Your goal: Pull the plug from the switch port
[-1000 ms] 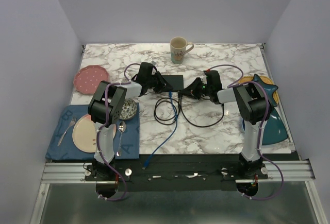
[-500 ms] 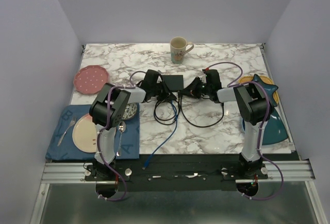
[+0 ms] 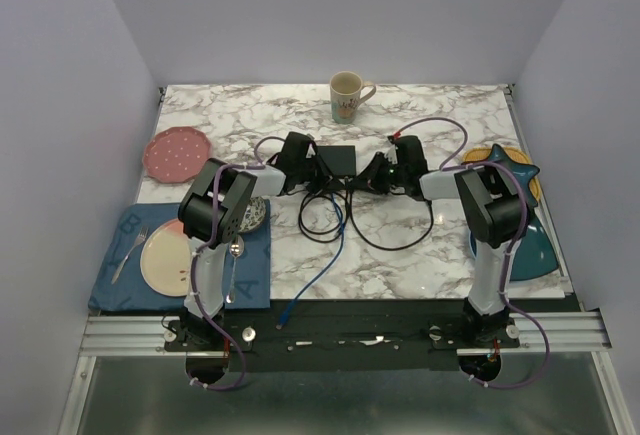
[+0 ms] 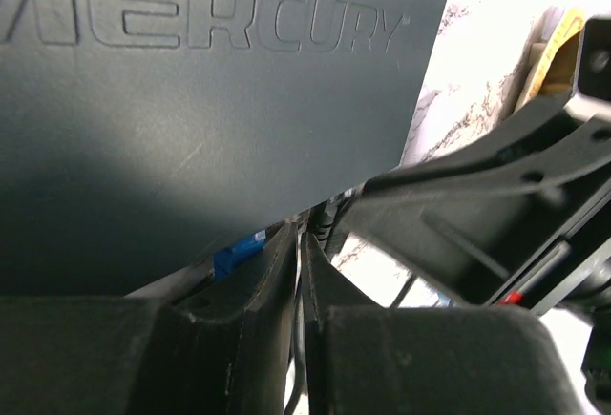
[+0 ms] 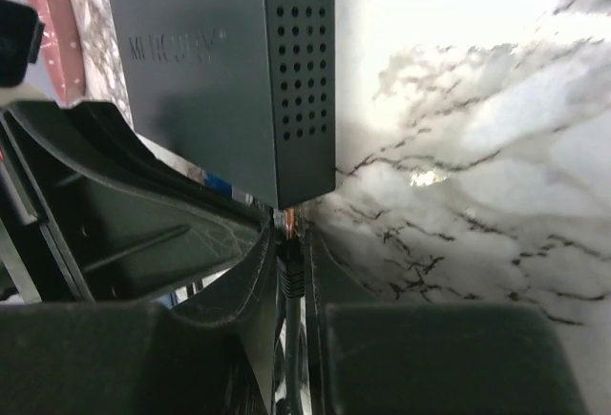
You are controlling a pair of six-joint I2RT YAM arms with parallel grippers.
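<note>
My right gripper moves up and away from the switch's corner next, to release the plug over marble that lies bare (image 3: 398, 215) toward the teal plate.
The black switch (image 3: 338, 158) lies at mid-table; its "MERCURY" lid fills the left wrist view (image 4: 210, 100) and its perforated side shows in the right wrist view (image 5: 220, 62). My right gripper (image 3: 363, 179) (image 5: 291, 234) is shut on a black plug (image 5: 289, 267), whose tip is at the switch's front right corner. I cannot tell whether it is seated. My left gripper (image 3: 317, 177) (image 4: 301, 236) is at the switch's front edge with its jaws closed to a slit; a thin black cable shows in the slit. A blue plug (image 4: 239, 254) sits in a port just left of it.
A black cable (image 3: 400, 240) and a blue cable (image 3: 325, 265) loop toward the near edge. A mug (image 3: 346, 96) stands behind the switch. A pink plate (image 3: 177, 152), a patterned bowl (image 3: 250, 213) and a blue placemat (image 3: 125, 290) are left. A teal plate (image 3: 530, 245) is right.
My left gripper has moved right and nearer, from the switch's left end to its front edge. The right gripper has stayed at the front right corner.
</note>
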